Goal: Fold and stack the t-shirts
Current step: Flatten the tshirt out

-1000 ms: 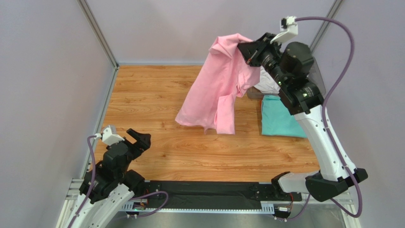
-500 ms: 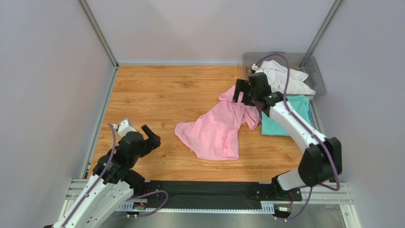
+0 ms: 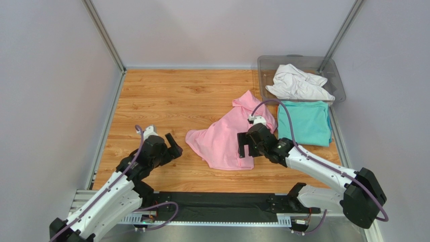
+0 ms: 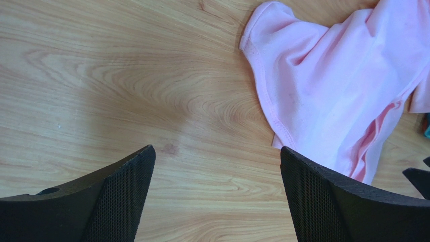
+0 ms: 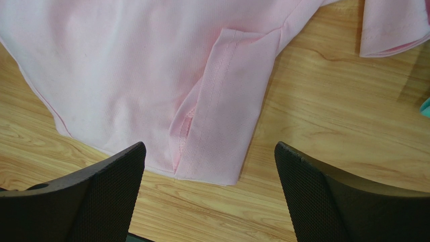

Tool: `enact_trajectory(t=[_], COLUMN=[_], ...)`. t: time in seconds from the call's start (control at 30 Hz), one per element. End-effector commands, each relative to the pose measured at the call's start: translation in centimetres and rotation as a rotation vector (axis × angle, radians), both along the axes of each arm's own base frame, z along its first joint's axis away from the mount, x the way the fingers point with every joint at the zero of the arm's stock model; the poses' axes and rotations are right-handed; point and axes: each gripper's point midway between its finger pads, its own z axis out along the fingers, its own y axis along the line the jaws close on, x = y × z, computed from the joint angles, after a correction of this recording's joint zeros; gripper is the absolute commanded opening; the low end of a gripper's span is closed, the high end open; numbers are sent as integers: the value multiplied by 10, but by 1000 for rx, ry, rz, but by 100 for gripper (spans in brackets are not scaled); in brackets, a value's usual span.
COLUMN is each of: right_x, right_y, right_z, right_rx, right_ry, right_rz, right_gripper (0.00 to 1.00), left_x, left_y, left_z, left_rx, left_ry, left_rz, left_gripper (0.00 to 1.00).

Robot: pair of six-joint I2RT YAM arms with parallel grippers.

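The light pink t-shirt's far hem corner (image 3: 190, 135) (image 4: 252, 42) juts onto bare wood, outward of and below my left gripper. My left gripper reaches outward and down around it next.
The light pink t-shirt (image 3: 222, 136) lies crumpled on the wooden table, near the middle. My right gripper (image 3: 246, 147) hovers open over its near right hem (image 5: 212, 126), with nothing between the fingers. My left gripper (image 3: 173, 145) is also open and empty, just left of the shirt's left edge (image 4: 282, 101), above bare wood. The teal t-shirt (image 3: 303, 122) lies folded flat at the right. The white t-shirt (image 3: 298, 83) sits bunched in the clear grey bin (image 3: 265, 63) at the back right.
Grey walls and metal posts (image 3: 103, 35) close in the left, back and right sides of the table (image 3: 166, 96). A black rail (image 3: 217, 204) runs along the near edge between the arm bases.
The right gripper opened and let go of the pink t-shirt, which dropped from high up onto the table. The right arm swung down toward the near side. The left arm reached toward the shirt.
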Motion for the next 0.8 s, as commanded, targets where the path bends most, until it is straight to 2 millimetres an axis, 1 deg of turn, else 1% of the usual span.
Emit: enact_trajectory(t=[0.0, 0.03, 0.07, 0.1, 0.2, 0.23, 0.27, 0.3, 0.33, 0.4, 0.43, 0.47, 0.5, 0.53, 0.6, 0.63, 0.67, 0.7, 0.73, 0.77], right_x=[1, 1, 0, -2, -11, -12, -14, -13, -16, -18, -19, -19, -19, -19, -20, -21, -21, -21, -21, -22], right_y=[5, 3, 3, 5, 7, 9, 11, 13, 13, 20, 20, 21, 21, 21, 21, 21, 20, 19, 19, 17], right_z=[-4, -8, -10, -13, -24, -26, -27, -28, -32, -34, -36, -40, -41, -43, -50, -52, -55, -56, -57, -59], right_rx=[15, 2, 4, 9, 30, 37, 47, 55, 56, 69, 67, 58, 51, 44, 22, 11, -5, -11, -16, -30], right_ry=[-6, 1, 8, 19, 50, 55, 63, 63, 73, 79, 81, 89, 91, 96, 104, 107, 109, 114, 119, 124], right_rz=[-17, -22, -30, -23, -7, -2, 9, 9, 21, 54, 55, 56, 58, 56, 59, 62, 55, 56, 52, 41], right_gripper=[99, 99, 99, 98, 97, 96, 96, 95, 95, 94, 94, 94, 94, 94, 94, 94, 94, 93, 92, 92], left_x=[26, 30, 34, 39, 53, 59, 64, 67, 73, 81, 85, 90, 92, 95, 100, 100, 104, 104, 106, 112], left_y=[-23, -22, -22, -24, -30, -30, -36, -38, -39, -47, -50, -53, -55, -56, -64, -68, -72, -73, -75, -78], left_z=[14, 12, 5, 8, -3, -13, -11, -14, -22, -24, -33, -33, -36, -44, -47, -55, -54, -62, -64, -62], left_rx=[-45, -30, -1, 5, 48, 70, 55, 52, 58, 41, 41, 35, 33, 36, 18, 12, 7, 13, 16, 16], left_ry=[-87, -85, -59, -57, -22, 14, 20, 36, 67, 79, 104, 107, 120, 143, 153, 174, 175, 199, 207, 197], left_rz=[-58, -54, -45, -47, -55, -54, -67, -75, -77, -99, -111, -118, -121, -123, -144, -160, -166, -174, -178, -183], left_gripper=[100, 100, 100, 100, 99, 99, 98, 94, 92, 88, 87, 85, 82, 79, 73, 69, 65, 64, 63, 60])
